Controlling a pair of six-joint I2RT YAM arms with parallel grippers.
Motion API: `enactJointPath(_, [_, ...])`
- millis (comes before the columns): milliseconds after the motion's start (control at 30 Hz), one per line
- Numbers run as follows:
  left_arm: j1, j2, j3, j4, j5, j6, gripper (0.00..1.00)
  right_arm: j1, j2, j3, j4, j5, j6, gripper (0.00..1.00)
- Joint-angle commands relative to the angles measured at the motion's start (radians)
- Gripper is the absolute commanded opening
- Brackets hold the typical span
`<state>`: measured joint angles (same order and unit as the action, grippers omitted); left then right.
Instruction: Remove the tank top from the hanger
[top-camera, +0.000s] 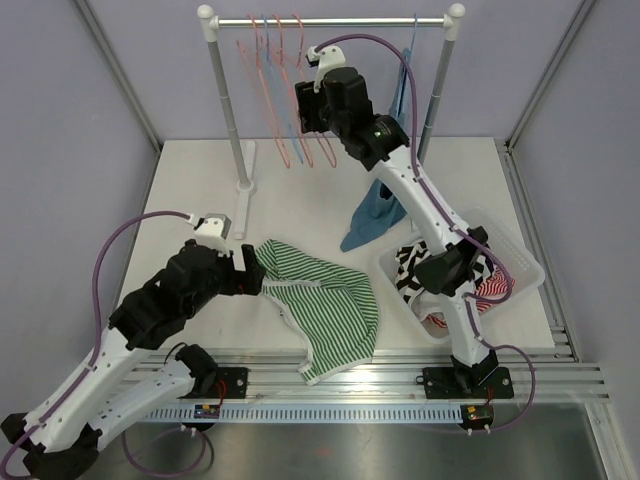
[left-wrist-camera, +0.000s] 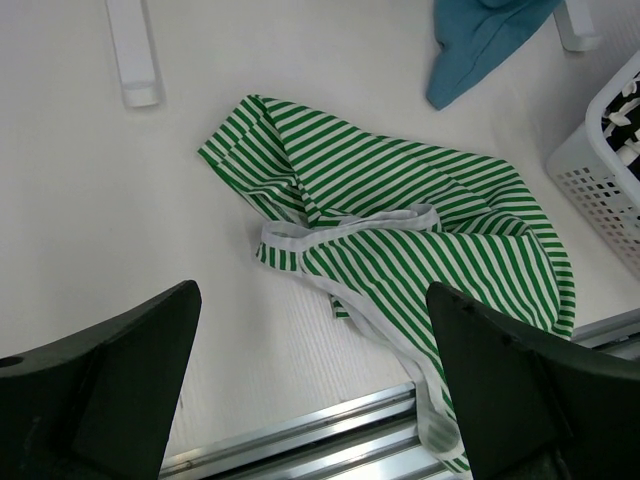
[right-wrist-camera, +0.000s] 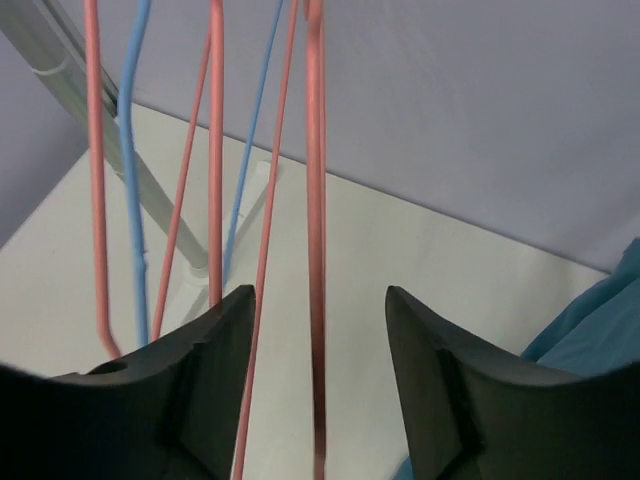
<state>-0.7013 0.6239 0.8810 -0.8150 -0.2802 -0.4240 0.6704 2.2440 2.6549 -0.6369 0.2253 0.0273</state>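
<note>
The robot's left gripper needs to move across and down onto the middle of the striped tank top next, because the tank top is below the gripper and to its right in the top view.
A green and white striped tank top (top-camera: 325, 305) lies crumpled flat on the table, off any hanger; it also shows in the left wrist view (left-wrist-camera: 430, 220). My left gripper (top-camera: 255, 275) is open and empty just left of it, jaws wide (left-wrist-camera: 312, 390). My right gripper (top-camera: 305, 105) is raised at the rack among several empty pink and blue hangers. It is open (right-wrist-camera: 320, 340), with a pink hanger wire (right-wrist-camera: 316, 200) between its jaws, untouched. A blue garment (top-camera: 375, 215) hangs from the rack's right side, its lower end on the table.
The clothes rack (top-camera: 330, 20) stands at the back, its foot (left-wrist-camera: 135, 50) on the table. A white basket (top-camera: 520, 260) with patterned clothes sits at the right. The metal rail (top-camera: 400, 370) runs along the near edge, and the striped top's hem overhangs it.
</note>
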Motion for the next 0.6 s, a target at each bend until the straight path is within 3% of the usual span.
enactJointPath(0, [-0.029, 0.037, -0.005, 0.108, 0.013, -0.081, 0.99, 0.012, -0.227, -0.039, -0.004, 0.002, -0.010, 0.68])
enactJointPath(167, [-0.127, 0.095, -0.060, 0.217, -0.039, -0.139, 0.99, 0.012, -0.413, -0.113, -0.099, -0.127, 0.020, 0.99])
enactJointPath(267, [-0.177, 0.140, -0.079, 0.243, -0.085, -0.179, 0.99, 0.012, -0.519, -0.193, -0.208, -0.222, 0.052, 0.99])
enactJointPath(333, [-0.211, 0.134, -0.092, 0.255, -0.137, -0.206, 0.99, 0.012, -0.585, -0.339, -0.256, -0.293, 0.078, 0.99])
enactJointPath(367, [-0.217, 0.129, -0.105, 0.258, -0.149, -0.213, 0.99, 0.014, -0.663, -0.498, -0.253, -0.326, 0.091, 1.00])
enactJointPath(467, [-0.221, 0.120, -0.114, 0.266, -0.156, -0.208, 0.99, 0.014, -0.863, -0.786, -0.120, -0.354, 0.124, 0.99])
enactJointPath(500, [-0.222, 0.128, -0.117, 0.272, -0.146, -0.202, 0.99, 0.014, -0.911, -0.955, -0.042, -0.340, 0.137, 0.99])
enactJointPath(567, [-0.224, 0.158, -0.116, 0.286, -0.119, -0.194, 0.99, 0.014, -1.029, -1.087, 0.002, -0.330, 0.166, 0.99])
